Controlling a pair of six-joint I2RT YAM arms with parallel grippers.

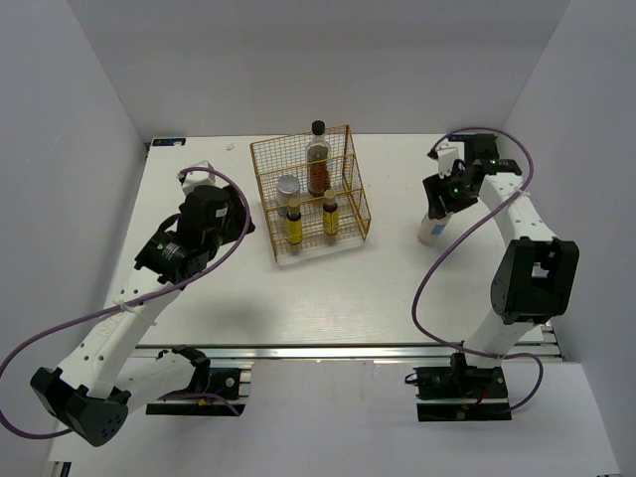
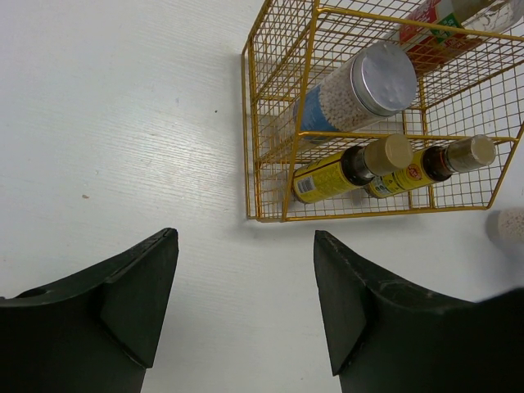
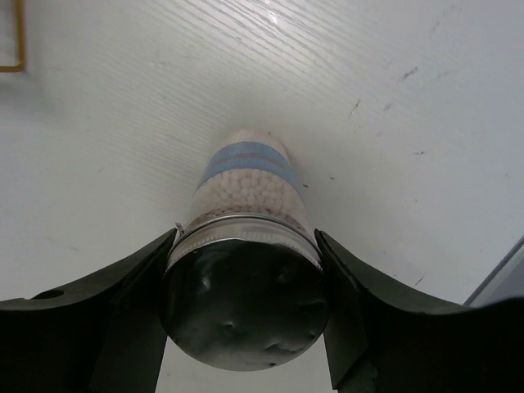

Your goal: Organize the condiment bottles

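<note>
The robot's right gripper next needs to lift and go across to the left in the top view to the free space beside the grey-lidded bottle, then go down and release.
A gold wire rack (image 1: 310, 189) stands mid-table. It holds a tall dark brown bottle (image 1: 318, 159), a white grey-lidded bottle (image 1: 288, 186) and two small amber-yellow bottles (image 1: 294, 221) (image 1: 330, 216). The left wrist view shows the grey-lidded bottle (image 2: 360, 88), the amber bottles with pale caps (image 2: 340, 173) (image 2: 426, 164) and the tall bottle (image 2: 442, 24). My left gripper (image 2: 246, 278) (image 1: 237, 221) is open and empty, just left of the rack. My right gripper (image 3: 246, 241) is shut on the lid of a second white bottle (image 3: 250, 176), whose base is at the table at the right (image 1: 431, 231).
White walls close in the table on the left, back and right. The rack's front left corner (image 2: 250, 217) lies just ahead of my left fingers. A yellow rack corner (image 3: 10, 49) shows at the far left of the right wrist view.
</note>
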